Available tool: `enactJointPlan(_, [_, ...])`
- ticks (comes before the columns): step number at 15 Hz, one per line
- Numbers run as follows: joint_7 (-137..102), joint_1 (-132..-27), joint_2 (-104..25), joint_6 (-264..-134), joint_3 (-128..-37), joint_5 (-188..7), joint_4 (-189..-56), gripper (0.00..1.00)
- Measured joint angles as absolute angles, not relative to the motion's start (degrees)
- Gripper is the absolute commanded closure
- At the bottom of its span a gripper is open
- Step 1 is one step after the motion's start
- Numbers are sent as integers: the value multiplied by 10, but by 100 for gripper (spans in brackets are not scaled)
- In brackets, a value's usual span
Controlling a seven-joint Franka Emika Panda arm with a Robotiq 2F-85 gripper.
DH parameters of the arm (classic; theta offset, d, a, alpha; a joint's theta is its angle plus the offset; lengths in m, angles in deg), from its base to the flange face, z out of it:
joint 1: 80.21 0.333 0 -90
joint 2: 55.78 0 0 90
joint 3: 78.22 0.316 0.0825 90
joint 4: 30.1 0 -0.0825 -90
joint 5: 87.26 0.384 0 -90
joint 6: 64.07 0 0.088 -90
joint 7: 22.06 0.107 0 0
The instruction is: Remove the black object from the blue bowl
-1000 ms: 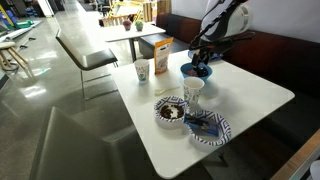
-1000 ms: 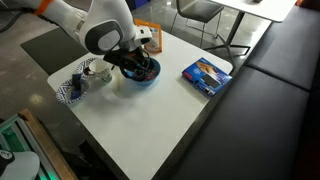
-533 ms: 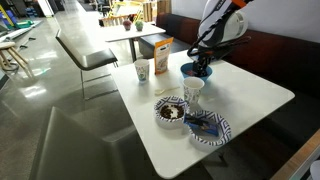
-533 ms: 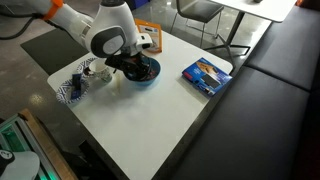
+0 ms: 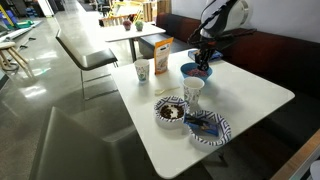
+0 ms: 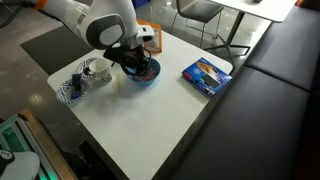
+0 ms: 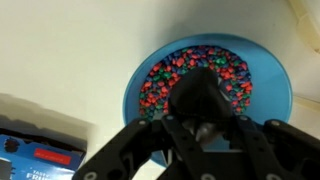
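Observation:
My gripper is to lift past the bowl's rim next, move outward and lower to release, as clear tabletop lies there between the orange pouch and blue packet.
The blue bowl [image 7: 136, 88] holds many small coloured beads, and the black object [image 7: 200, 90], a rounded dark lump, is held between my gripper's fingers above it. My gripper [image 7: 200, 128] hangs over the bowl with its black fingers drawn in against the lower part of the black object, shut on it. In both exterior views the gripper [image 5: 203, 62] [image 6: 135, 66] reaches down over the blue bowl [image 5: 194, 71] [image 6: 146, 76] and hides the black object.
A paper cup [image 5: 142, 70], an orange pouch [image 5: 160, 56], a white cup [image 5: 193, 91] and two patterned dishes [image 5: 170, 112] [image 5: 209, 128] stand on the white table [image 5: 250, 100]. A flat blue packet [image 6: 206, 75] lies apart from the bowl. Benches and other tables surround it.
The jaws have gone from wide open to shut around the black object. The arm has stayed over the bowl.

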State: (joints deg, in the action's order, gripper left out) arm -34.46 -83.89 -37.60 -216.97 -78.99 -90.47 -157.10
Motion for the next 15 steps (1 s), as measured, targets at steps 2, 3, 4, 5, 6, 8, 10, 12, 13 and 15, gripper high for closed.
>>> enactJointPlan(2, [-331,-840,-406,-2123,-791,-897,-1569,85])
enactJointPlan(3, [-323,-841,-419,-2100,-792,-893,-1564,85])
enactJointPlan(4, [-317,-842,-429,-2082,-794,-888,-1558,85])
enactJointPlan(5, [-312,-844,-435,-2069,-796,-883,-1550,85])
enactJointPlan(6, [-310,-846,-440,-2064,-797,-874,-1539,85])
enactJointPlan(8, [-308,-850,-440,-2067,-800,-865,-1515,85])
enactJointPlan(10, [-307,-853,-435,-2088,-801,-858,-1491,85])
enactJointPlan(12, [-307,-853,-423,-2137,-801,-856,-1470,85])
enactJointPlan(13, [-307,-853,-413,-2165,-801,-856,-1458,85])
enactJointPlan(15, [-307,-853,-386,-2220,-798,-855,-1433,85])
